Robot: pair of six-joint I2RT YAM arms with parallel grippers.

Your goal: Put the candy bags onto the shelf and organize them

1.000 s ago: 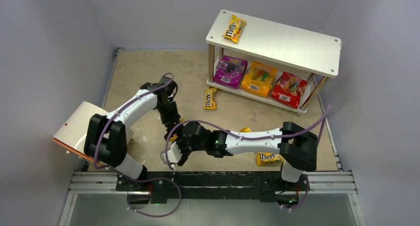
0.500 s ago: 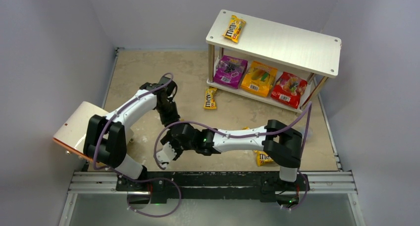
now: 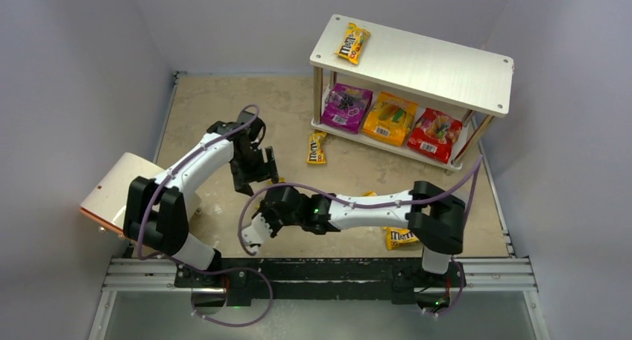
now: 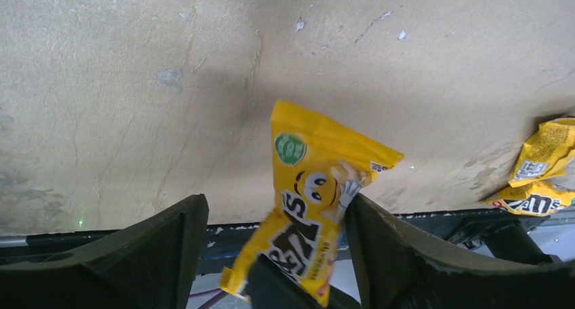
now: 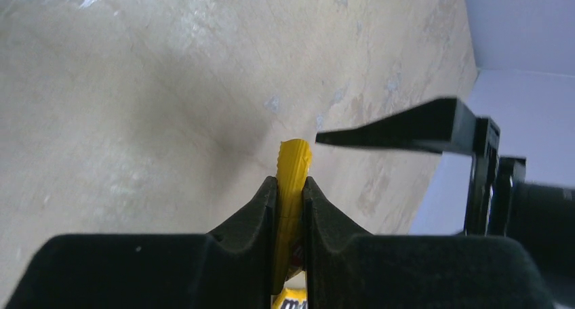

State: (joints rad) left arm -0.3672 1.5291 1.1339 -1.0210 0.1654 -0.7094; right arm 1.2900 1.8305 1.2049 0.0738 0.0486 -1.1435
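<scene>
The spot beside the yellow packet on the shelf top is bare, so next my right gripper will move up and outward over the shelf top, then come down and let go.
A yellow M&M's packet [image 4: 308, 187] hangs above the floor. My right gripper [image 5: 290, 181] is shut on its edge [image 5: 293, 156]. My left gripper [image 4: 274, 207] stands open around it, and the packet touches one of the fingers [image 4: 380, 228]. From above, the left gripper [image 3: 255, 172] and right gripper [image 3: 270, 194] meet at mid-floor. One yellow packet [image 3: 353, 42] lies on the shelf [image 3: 440, 68] top. Purple [image 3: 346, 107], orange [image 3: 389, 118] and red [image 3: 434, 134] bags sit on its lower tier. More yellow packets lie on the floor [image 3: 317, 148] [image 3: 402, 238].
A white-and-tan cylinder [image 3: 119, 194] lies at the left edge beside the left arm's base. Another yellow packet [image 3: 369, 196] peeks out behind the right forearm. Grey walls close in three sides. The metal rail [image 3: 320, 274] runs along the front.
My right gripper has shut on the yellow packet. My left gripper has opened and let it go. The right arm shifted left, then slightly back.
</scene>
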